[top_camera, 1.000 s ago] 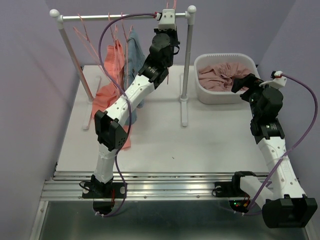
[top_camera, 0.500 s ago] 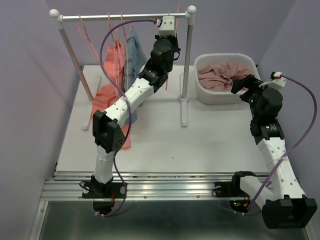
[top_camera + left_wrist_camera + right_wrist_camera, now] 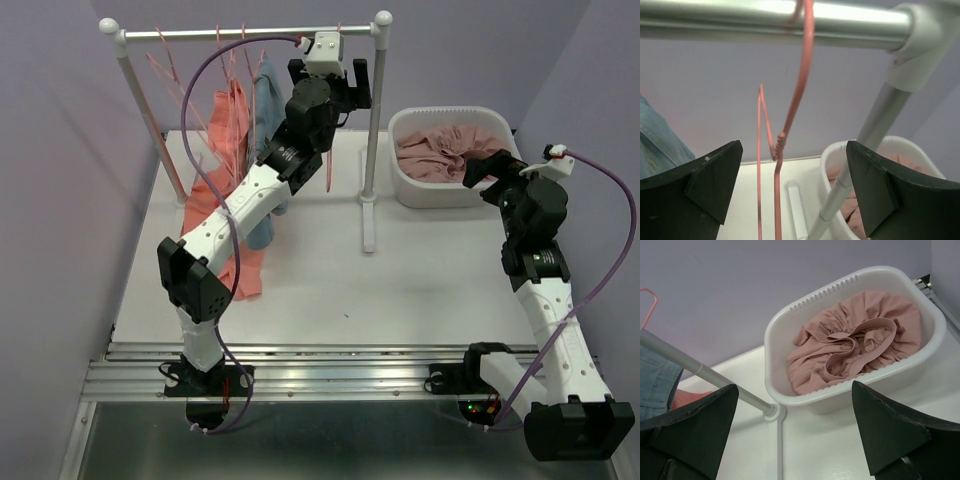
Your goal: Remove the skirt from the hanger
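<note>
I'll move my left gripper along the bar to the denim garment's hanger wire [image 3: 249, 66], hanging to its left in the top view, because this pink hanger is empty.
The pink skirt [image 3: 440, 155] lies crumpled in the white basket [image 3: 450, 196], off any hanger; the right wrist view shows the skirt [image 3: 855, 345] inside the basket's rim [image 3: 775, 330]. A bare pink wire hanger [image 3: 795, 95] hangs by its hook from the rail [image 3: 740, 17]. My left gripper [image 3: 792, 147] is open around it, and neither finger touches the wire. In the top view the left gripper [image 3: 330, 80] is high up, just under the rail's right end. My right gripper [image 3: 488, 166] is open and empty, beside the basket's near right side.
A coral garment [image 3: 225, 150] and a blue denim one [image 3: 268, 95] hang on other hangers further left on the rail [image 3: 220, 33]. The rack's right post [image 3: 375, 110] and its foot [image 3: 368, 225] stand between the left arm and the basket.
My left gripper went from shut on the hanger to wide open, leaving the hanger on the rail. Its wrist turned and shifted slightly left. The right arm has not moved.
</note>
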Controlling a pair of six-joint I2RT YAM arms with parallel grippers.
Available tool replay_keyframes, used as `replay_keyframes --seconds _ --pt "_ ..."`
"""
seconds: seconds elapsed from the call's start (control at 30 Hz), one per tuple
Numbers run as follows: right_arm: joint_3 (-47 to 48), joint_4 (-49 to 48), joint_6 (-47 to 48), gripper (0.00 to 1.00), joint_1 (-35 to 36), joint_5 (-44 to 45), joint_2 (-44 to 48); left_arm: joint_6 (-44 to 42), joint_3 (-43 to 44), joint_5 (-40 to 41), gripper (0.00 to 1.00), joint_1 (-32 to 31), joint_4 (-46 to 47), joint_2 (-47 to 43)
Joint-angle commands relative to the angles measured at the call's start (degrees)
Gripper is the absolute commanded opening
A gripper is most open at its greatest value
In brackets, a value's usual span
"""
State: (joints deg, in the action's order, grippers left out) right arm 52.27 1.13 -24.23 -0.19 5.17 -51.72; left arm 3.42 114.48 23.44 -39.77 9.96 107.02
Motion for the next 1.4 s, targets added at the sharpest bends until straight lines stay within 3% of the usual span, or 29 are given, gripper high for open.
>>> replay_keyframes --seconds 0.0,0.17,0.37,0.57,0.63,0.8,0.97,1.17,1.37 --pt "-0.24 -0.95 -0.29 1.0 0.27 -1.39 1.45 0.62 -1.62 -3.05 0.99 -2.41 -1.86 -8.83" --pt "-0.94 1.5 -0.47 1.0 0.27 -0.78 2.5 0.62 -5.13 -8.49 0.99 -4.44 -9.32 -13.94" --pt "-1.91 1.78 -0.99 1.0 0.27 -2.35 3.39 1.06 -13.46 -9.12 0.99 -6.02 -11.45 -25.17" --pt "-1.65 1.77 -1.08 1.0 0.27 -4.64 1.98 1.24 -19.29 8.78 0.99 -5.59 -14.25 -31.17" --pt "-1.65 1.51 -1.08 1.0 0.27 -6.64 1.28 2.11 -19.73 10.56 0.99 -3.4 -16.97 -32.22" --pt "-2.0 1.42 -1.26 1.0 0.27 -7.19 1.01 4.05 -19.73 11.81 0.99 1.25 -19.36 -31.7" --pt "-2.0 1.42 -1.35 1.0 0.27 -7.28 0.49 5.72 -16.05 5.4 0.99 7.86 -23.48 -28.37" --pt "-2.09 1.16 -1.35 1.0 0.27 -7.1 -0.13 4.31 -13.76 2.22 0.99 9.97 -23.4 -23.8" --pt "-2.17 1.07 -1.35 1.0 0.27 -7.1 -0.92 3.87 -11.12 4.32 0.97 10.85 -24.28 -20.63"
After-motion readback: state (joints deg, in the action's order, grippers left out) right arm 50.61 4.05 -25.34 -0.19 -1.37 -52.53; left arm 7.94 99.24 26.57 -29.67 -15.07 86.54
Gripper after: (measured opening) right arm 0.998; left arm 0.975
